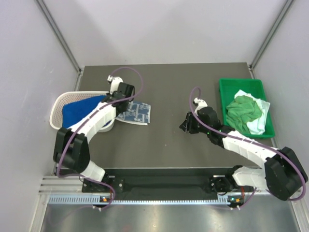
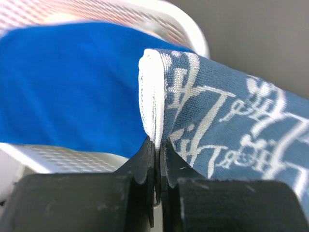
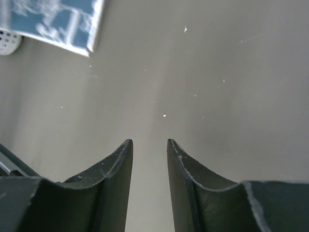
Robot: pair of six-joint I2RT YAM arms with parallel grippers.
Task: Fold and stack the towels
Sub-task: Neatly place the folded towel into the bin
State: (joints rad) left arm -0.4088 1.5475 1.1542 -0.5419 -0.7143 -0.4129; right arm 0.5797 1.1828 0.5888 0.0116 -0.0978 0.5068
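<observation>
My left gripper lifts next, moves over the royal blue towel (image 1: 79,111) (image 2: 67,87), then lowers and releases, since that towel lies to its left in the top view.
A folded blue-grey towel with white print (image 1: 138,113) is held up by my left gripper, partly over the right rim of the basket. My left gripper (image 1: 123,98) is shut on its white hemmed edge (image 2: 152,96); in the left wrist view the print (image 2: 231,125) fills the right side beyond the gripper (image 2: 157,145). A royal blue towel (image 1: 79,111) (image 2: 67,87) lies in the white mesh basket (image 1: 59,104). My right gripper (image 1: 186,126) (image 3: 149,145) hangs open over bare table, holding nothing; the printed towel (image 3: 58,21) shows far off at its upper left. A bright green towel (image 1: 244,110) lies crumpled on a white one (image 1: 259,123).
The rigid green tray (image 1: 244,84) holding the green and white towels stands at the back right. The basket rim (image 2: 164,19) sits close behind the held towel edge, and a bit of it (image 3: 7,42) shows in the right wrist view. Grey walls enclose the table.
</observation>
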